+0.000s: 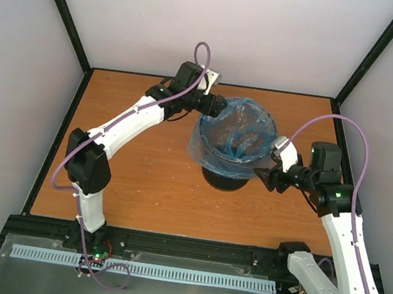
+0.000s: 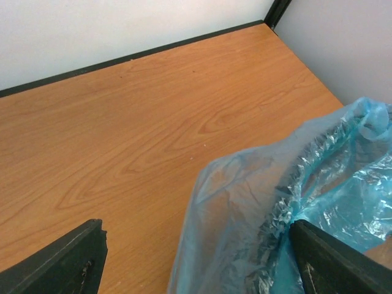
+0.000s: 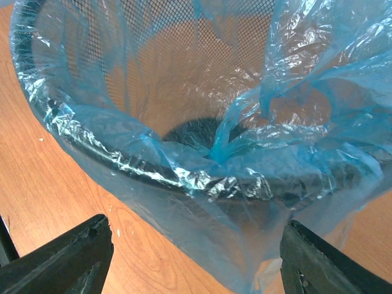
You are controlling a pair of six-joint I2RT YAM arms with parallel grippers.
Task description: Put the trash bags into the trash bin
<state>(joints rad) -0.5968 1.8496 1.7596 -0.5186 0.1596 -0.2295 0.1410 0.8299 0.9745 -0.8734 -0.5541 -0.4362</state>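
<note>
My right gripper is to go up over the bin's rim next, close there, and then go down into the trash bag with its fingers shut. The film gathers in a fold inside the bin and needs to be pushed down.
The black wire-mesh trash bin [image 1: 225, 178] stands upright mid-table. The light-blue trash bag [image 1: 235, 134] lines it, its film folded over the rim and hanging down outside. My left gripper [image 1: 219, 107] is at the bin's far-left rim and open. In the left wrist view the draped bag [image 2: 245, 202] and covered rim [image 2: 312, 165] lie between the spread fingers of this gripper [image 2: 196, 245], the right finger against the film. My right gripper [image 1: 264, 177] sits at the bin's right side. Seen from its wrist, this gripper [image 3: 197, 245] stands open around the hanging bag [image 3: 202, 214] below the rim [image 3: 110, 153].
The bin stands on a wooden table [image 1: 135, 182] closed in by white walls with black frame posts at the back corners [image 1: 84, 69]. Purple cables loop above both arms. A metal rail [image 1: 170, 244] runs along the near edge.
</note>
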